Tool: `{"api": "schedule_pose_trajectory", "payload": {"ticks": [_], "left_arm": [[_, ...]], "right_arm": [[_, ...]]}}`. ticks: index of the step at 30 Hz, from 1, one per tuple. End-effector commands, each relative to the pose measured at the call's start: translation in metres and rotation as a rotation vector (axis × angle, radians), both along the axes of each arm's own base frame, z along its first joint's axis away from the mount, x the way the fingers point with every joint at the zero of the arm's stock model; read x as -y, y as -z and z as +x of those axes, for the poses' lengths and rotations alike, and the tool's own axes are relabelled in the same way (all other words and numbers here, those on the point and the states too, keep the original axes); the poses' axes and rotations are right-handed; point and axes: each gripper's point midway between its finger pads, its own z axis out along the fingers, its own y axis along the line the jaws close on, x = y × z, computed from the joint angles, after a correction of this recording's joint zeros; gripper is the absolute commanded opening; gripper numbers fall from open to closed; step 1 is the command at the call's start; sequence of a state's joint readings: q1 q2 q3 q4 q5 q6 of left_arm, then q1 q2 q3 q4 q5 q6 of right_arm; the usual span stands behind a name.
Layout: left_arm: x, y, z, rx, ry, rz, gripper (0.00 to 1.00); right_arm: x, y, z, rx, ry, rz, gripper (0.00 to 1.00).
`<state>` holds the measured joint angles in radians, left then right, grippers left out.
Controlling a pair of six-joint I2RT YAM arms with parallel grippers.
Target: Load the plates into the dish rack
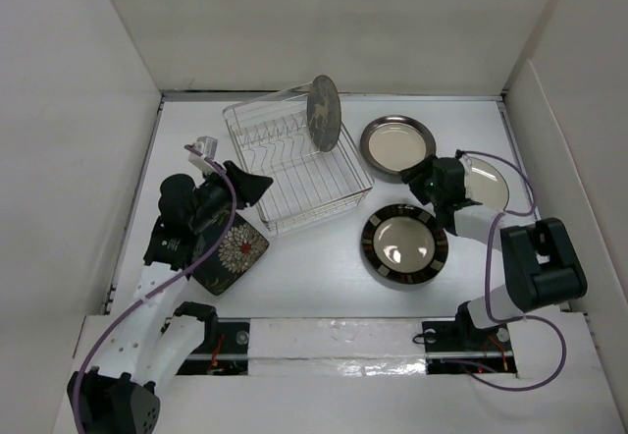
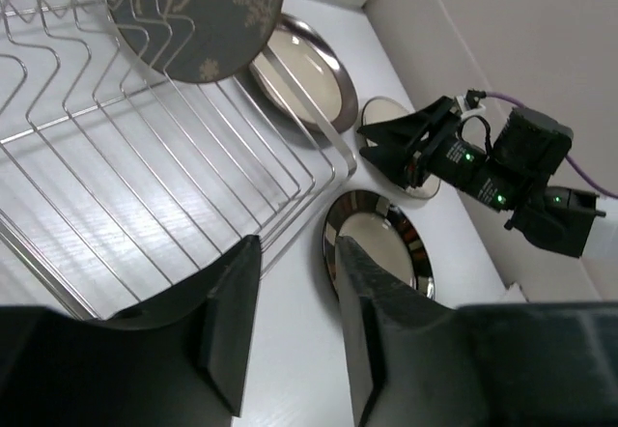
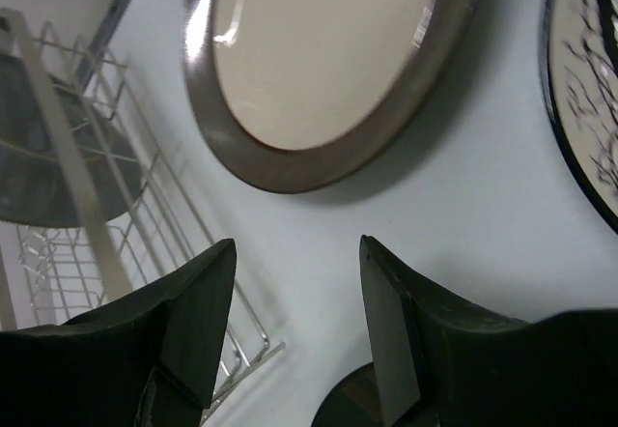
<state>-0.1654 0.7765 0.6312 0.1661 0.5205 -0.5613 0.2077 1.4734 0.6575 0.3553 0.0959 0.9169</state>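
Because the back plate's near rim (image 1: 399, 170) (image 3: 314, 169) is raised over a shadow on the tabletop, I need to lower my right gripper, tilting it flatter, and close across that rim.
The silver wire dish rack (image 1: 294, 174) stands at the back middle, and the grey patterned plate (image 1: 324, 112) stands upright in its far right corner. Three plates lie flat to its right: a brown-rimmed one at the back (image 1: 397, 142), another in front (image 1: 403, 244), and a cream one (image 1: 488, 181) with a thin black edge partly under my right arm. The black floral plate (image 1: 234, 253) lies under my left arm. My left gripper (image 1: 257, 184) is open and empty by the rack's near left corner (image 2: 145, 156). My right gripper (image 1: 419, 176) is open and empty just in front of the back plate (image 3: 319, 50).
White walls enclose the table on the left, back and right. In the right wrist view the rack's corner (image 3: 241, 350) is at lower left and another dark-rimmed plate (image 3: 589, 89) at the right edge. A purple cable (image 1: 510, 174) loops over the right arm.
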Motion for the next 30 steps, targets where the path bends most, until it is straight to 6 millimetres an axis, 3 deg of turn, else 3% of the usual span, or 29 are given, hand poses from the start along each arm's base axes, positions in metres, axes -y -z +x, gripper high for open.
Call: {"api": "schedule_pose_trajectory", "payload": {"ticks": [1,7,12,13,17,20,23,28,30], "left_arm": [[0.005,-0.024,-0.003,0.095,0.005,0.075,0.35],[0.017,-0.025,-0.013,0.108,0.053,0.087,0.36],[0.024,-0.022,-0.019,0.103,0.085,0.086,0.36],[0.024,-0.022,-0.019,0.103,0.085,0.086,0.36],[0.025,-0.019,-0.018,0.092,0.09,0.087,0.37],[0.025,-0.022,-0.018,0.098,0.088,0.086,0.43],[0.025,-0.02,-0.016,0.09,0.086,0.092,0.44],[0.023,-0.024,-0.015,0.107,0.073,0.095,0.44],[0.024,-0.022,-0.016,0.103,0.085,0.093,0.43]], "right_arm": [[0.003,-0.01,0.012,0.058,0.099,0.168,0.59],[0.019,0.016,0.027,0.017,0.196,0.239,0.58],[0.022,0.027,0.047,0.015,0.222,0.309,0.56],[0.027,0.039,0.05,-0.013,0.237,0.309,0.56],[0.022,0.04,0.062,0.001,0.237,0.359,0.55],[0.021,0.04,0.075,-0.001,0.238,0.387,0.52],[0.022,0.035,0.085,0.014,0.24,0.419,0.42],[0.025,0.037,0.087,0.031,0.261,0.471,0.16],[0.027,0.036,0.086,0.046,0.268,0.47,0.11]]}}
